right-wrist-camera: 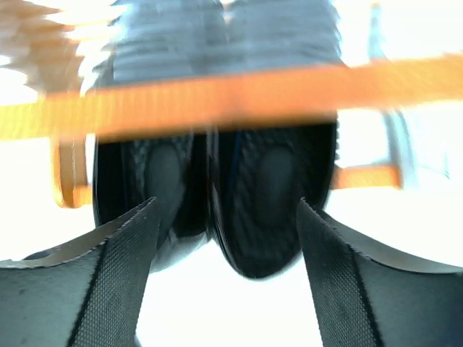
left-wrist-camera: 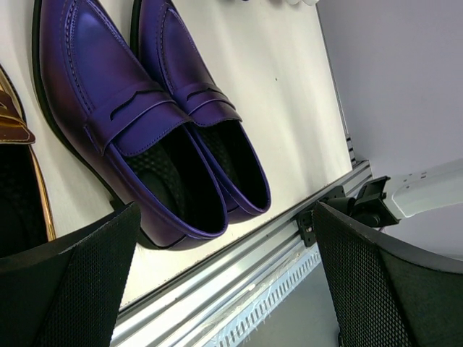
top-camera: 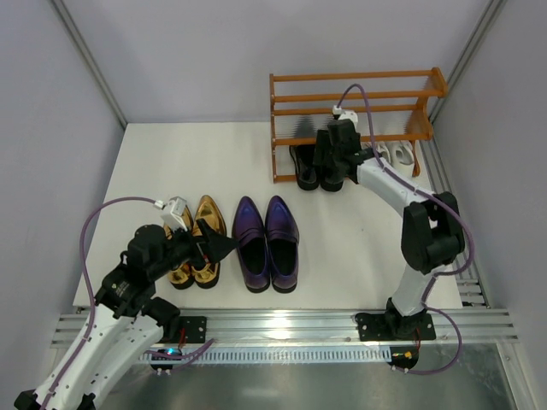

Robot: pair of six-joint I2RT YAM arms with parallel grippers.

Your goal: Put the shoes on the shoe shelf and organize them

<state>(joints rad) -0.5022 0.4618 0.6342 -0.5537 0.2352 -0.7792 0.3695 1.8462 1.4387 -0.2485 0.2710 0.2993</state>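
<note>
The purple loafers (top-camera: 267,243) lie side by side, so my right gripper draws back from the black heels (right-wrist-camera: 268,195) to them next and lowers onto their inner rims.
The orange wooden shoe shelf (top-camera: 359,85) stands at the back right. The black loafers (top-camera: 305,166) sit side by side on the floor level under its lower tier, heels outward. My right gripper (top-camera: 332,171) is open just behind those heels. In the right wrist view its fingers (right-wrist-camera: 108,275) flank the black heels (right-wrist-camera: 268,195) below an orange bar (right-wrist-camera: 217,97). The white sneakers (top-camera: 395,154) sit under the shelf's right end. The gold loafers (top-camera: 205,222) and purple loafers (top-camera: 267,243) lie on the table. My left gripper (top-camera: 220,246) is open over the right gold loafer, empty, with the purple pair (left-wrist-camera: 145,123) ahead.
A metal rail (top-camera: 291,325) runs along the table's near edge, also seen in the left wrist view (left-wrist-camera: 239,282). Grey walls close in the left, back and right sides. The right arm's base (left-wrist-camera: 362,206) shows to the right of the purple shoes.
</note>
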